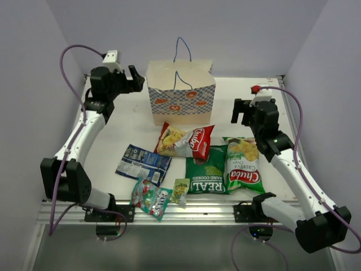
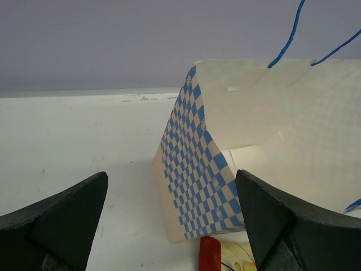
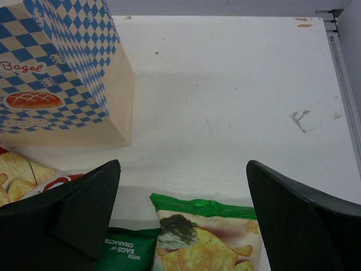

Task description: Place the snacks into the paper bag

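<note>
The paper bag's side rim (image 1: 149, 78) (image 2: 216, 151) stands right of my left gripper in the top view, so next my left gripper should bring its open fingers across around that thin rim.
The paper bag (image 1: 180, 93) stands upright at the back middle, its top open; it also shows in the left wrist view (image 2: 208, 164) and the right wrist view (image 3: 62, 68). The snacks lie in front of it: red-yellow chip bag (image 1: 186, 141), dark green "REAL" bag (image 1: 207, 169), green-white chip bag (image 1: 243, 165), dark blue packet (image 1: 142, 162), candy packet (image 1: 150, 199), small yellow-green sachet (image 1: 180, 191). My left gripper (image 1: 135, 79) is open and empty, left of the bag. My right gripper (image 1: 242, 113) is open and empty, above the green-white bag's (image 3: 208, 237) far end.
The table (image 1: 130, 121) is white, with walls close behind and at both sides. A metal rail (image 1: 186, 210) runs along the near edge, just in front of the candy packet and sachet. The bag's blue string handles (image 1: 181, 48) stick up above its rim.
</note>
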Tool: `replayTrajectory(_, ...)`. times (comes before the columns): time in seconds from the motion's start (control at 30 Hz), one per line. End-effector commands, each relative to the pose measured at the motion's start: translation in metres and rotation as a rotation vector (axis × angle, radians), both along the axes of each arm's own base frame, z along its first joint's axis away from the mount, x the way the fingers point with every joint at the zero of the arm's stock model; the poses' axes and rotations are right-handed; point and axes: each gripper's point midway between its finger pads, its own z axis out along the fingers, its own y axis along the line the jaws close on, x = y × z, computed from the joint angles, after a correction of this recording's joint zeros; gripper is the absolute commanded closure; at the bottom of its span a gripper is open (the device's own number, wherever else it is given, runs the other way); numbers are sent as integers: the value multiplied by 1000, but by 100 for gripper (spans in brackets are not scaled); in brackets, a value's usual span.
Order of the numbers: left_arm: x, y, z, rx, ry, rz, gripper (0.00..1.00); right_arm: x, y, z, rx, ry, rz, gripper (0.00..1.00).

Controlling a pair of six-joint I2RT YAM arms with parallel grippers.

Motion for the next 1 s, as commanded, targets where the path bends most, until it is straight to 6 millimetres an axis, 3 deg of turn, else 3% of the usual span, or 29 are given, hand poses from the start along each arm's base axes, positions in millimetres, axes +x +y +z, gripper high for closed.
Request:
replayTrajectory(0.0,20,-25,6,43,-9,-28,0,0,-2,13,16,-52,-14,1)
replayTrajectory(0.2,29,-55,25,6,-58,-73,0,-1,-4,5,6,-32,-27,1)
replayTrajectory(0.33,44,-64,5,22,14,-81,4,1,-4,0,4,-17,-30,1)
replayTrajectory(0.47,47,-68,-4,29,37,-80,21,1,-4,-1,6,-17,-30,1)
replayTrajectory(0.6,51,-70,-10,40,54,-84,29,1,-3,-5,6,-8,-30,1)
replayTrajectory(0.8,53,-73,-18,52,77,-89,57,0,-2,-5,11,-4,-22,3)
replayTrajectory(0.87,53,-74,-16,57,72,-87,66,0,3,-7,18,1,4,4)
replayTrajectory(0.97,52,-76,-14,67,64,-93,79,-1,27,-19,55,39,134,3)
